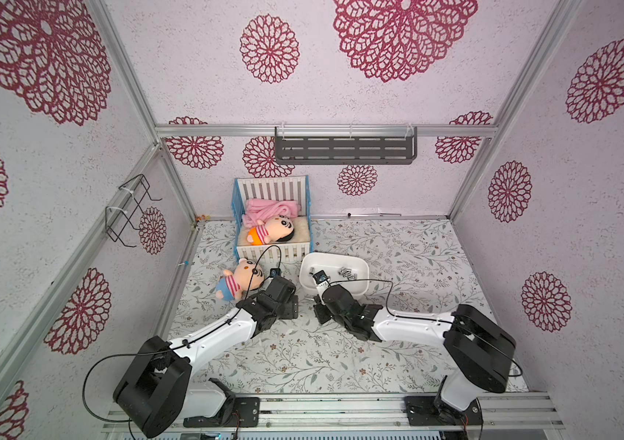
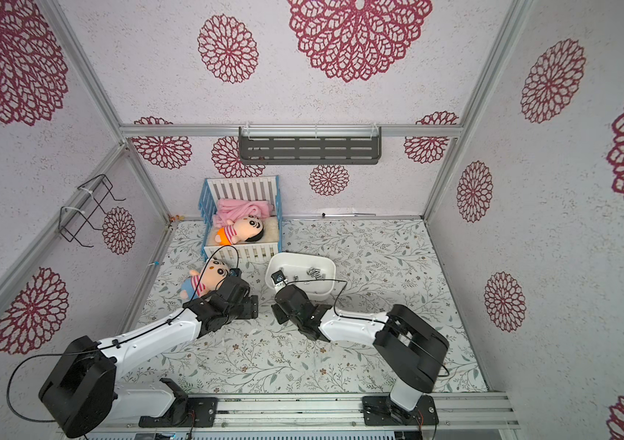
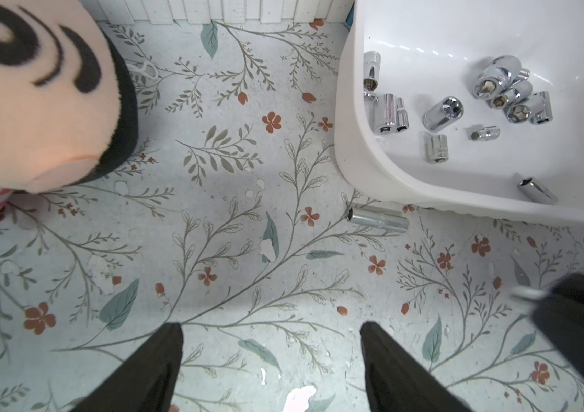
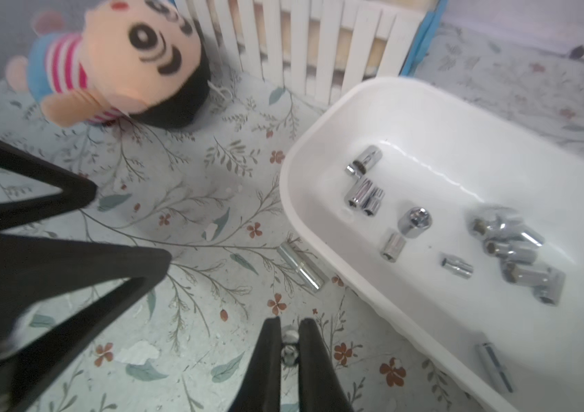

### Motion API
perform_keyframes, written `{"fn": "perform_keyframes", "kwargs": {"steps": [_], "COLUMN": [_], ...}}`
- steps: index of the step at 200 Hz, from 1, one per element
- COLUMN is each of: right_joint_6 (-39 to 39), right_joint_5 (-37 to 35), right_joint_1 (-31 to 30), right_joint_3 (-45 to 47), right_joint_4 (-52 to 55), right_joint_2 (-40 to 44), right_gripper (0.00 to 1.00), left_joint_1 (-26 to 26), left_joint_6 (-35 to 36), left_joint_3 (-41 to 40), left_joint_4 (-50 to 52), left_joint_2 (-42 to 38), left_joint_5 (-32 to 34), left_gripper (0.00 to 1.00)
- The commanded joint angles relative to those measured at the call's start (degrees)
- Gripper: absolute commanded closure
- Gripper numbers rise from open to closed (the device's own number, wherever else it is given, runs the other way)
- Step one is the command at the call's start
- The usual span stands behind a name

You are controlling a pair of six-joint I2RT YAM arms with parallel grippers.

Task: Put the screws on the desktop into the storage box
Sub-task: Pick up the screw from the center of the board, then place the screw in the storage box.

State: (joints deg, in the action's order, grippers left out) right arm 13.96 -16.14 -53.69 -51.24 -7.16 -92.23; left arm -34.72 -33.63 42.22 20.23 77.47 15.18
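The small silver socket hangs outside the box's near side, so my right gripper must next lift outward over the box's bottom beside the clustered sockets and release it.
The white storage box [image 1: 335,254] [image 2: 302,254] stands on the leafy desktop [image 1: 417,266], and several shiny silver wrench sockets [image 3: 436,114] [image 4: 413,221] lie inside it. One socket [image 3: 377,219] [image 4: 301,265] lies on the desktop right against the box's near wall. My right gripper [image 4: 289,323] hangs just in front of the box, shut on a small silver socket [image 4: 289,342]. Beside it, my left gripper [image 3: 272,326] is open over bare desktop with nothing between its fingers. The socket on the desktop lies ahead of both grippers.
A plush doll [image 1: 239,280] [image 3: 33,89] lies on the desktop left of my left gripper. Behind it is a blue and white toy crib [image 1: 272,228] holding a second doll. The two grippers hang close together, and walls enclose the desktop.
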Motion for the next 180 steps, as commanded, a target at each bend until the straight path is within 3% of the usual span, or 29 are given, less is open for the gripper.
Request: {"fn": "perform_keyframes", "kwargs": {"steps": [1, 31, 73, 118, 143, 180], "right_joint_6": [-0.6, 1.3, 3.7, 3.6, 3.8, 3.4], "right_joint_5": [-3.0, -2.5, 2.6, 7.2, 9.1, 12.8], "right_joint_1": [2.0, 8.4, 16.6, 17.5, 17.5, 17.0], "right_joint_3": [2.6, 6.1, 3.2, 3.5, 4.7, 5.8], "right_joint_4": [-5.2, -6.7, -2.0, -2.6, -3.6, -5.3], "right_joint_2": [6.1, 9.2, 4.5, 4.6, 6.1, 7.4], "right_gripper": [0.96, 0.94, 0.88, 0.78, 0.64, 0.61], "left_joint_1": [0.4, 0.0, -1.4, -2.1, -2.1, -2.1], "left_joint_6": [1.3, 1.9, 2.6, 2.7, 2.9, 2.9], "left_joint_3": [1.9, 2.6, 4.1, 5.5, 6.0, 6.2], "left_joint_4": [-0.9, -0.9, -0.8, -0.6, -0.5, -0.3], "left_joint_2": [1.6, 3.2, 5.9, 8.9, 9.8, 9.2], "left_joint_5": [-2.6, -2.9, -1.8, 0.0, 0.2, 0.5], "left_gripper": [0.14, 0.09, 0.01, 0.0, 0.0, 0.01]}}
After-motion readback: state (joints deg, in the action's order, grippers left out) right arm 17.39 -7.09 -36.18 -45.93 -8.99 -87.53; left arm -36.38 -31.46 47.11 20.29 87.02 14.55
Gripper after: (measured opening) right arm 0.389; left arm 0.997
